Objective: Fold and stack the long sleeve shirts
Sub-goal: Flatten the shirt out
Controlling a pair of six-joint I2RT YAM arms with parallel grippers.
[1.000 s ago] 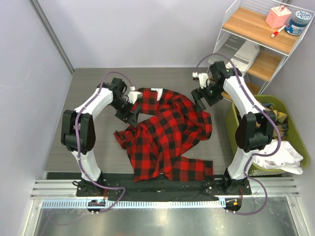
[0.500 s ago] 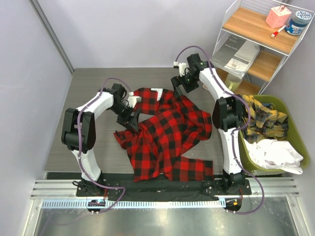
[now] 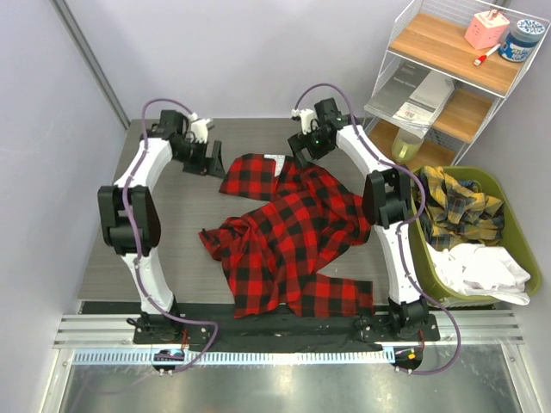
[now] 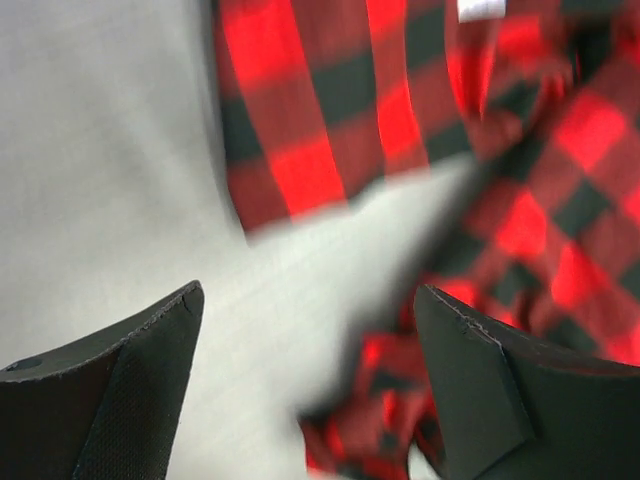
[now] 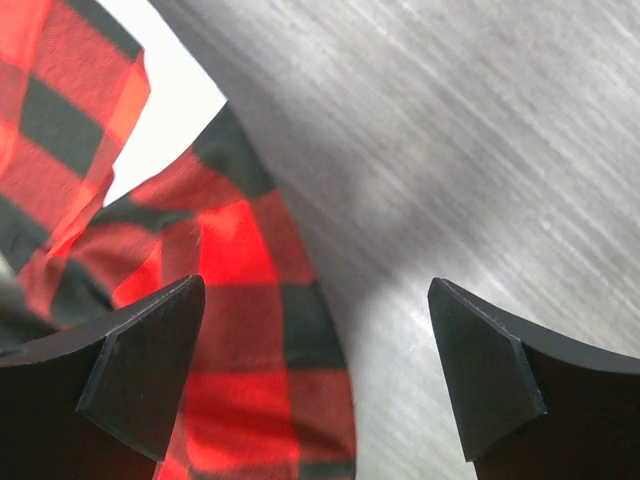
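Note:
My right gripper lowers its fingers over the shirt's folded far edge beside the white patch and closes next. That edge runs below, between the open fingers.
A red-and-black check long sleeve shirt (image 3: 293,232) lies crumpled across the middle of the grey table, a white patch (image 3: 274,157) at its far edge. My left gripper (image 3: 209,160) is open and empty, just left of the shirt's far left corner; the left wrist view shows that corner (image 4: 330,130) and the patch (image 4: 482,8) beyond the jaws. My right gripper (image 3: 300,150) is open and empty above the shirt's far edge; the right wrist view shows a strip of the cloth (image 5: 250,330) between its fingertips.
A green bin (image 3: 506,232) at the right holds a yellow check shirt (image 3: 456,211) and a white garment (image 3: 482,271). A white wire shelf (image 3: 448,69) stands at the back right. Walls close the left and back. A black rail (image 3: 284,323) runs along the table's near edge.
My left gripper has moved off the shirt's middle left, up and left to the far corner. My right gripper has swung left from the shirt's right side to its far edge.

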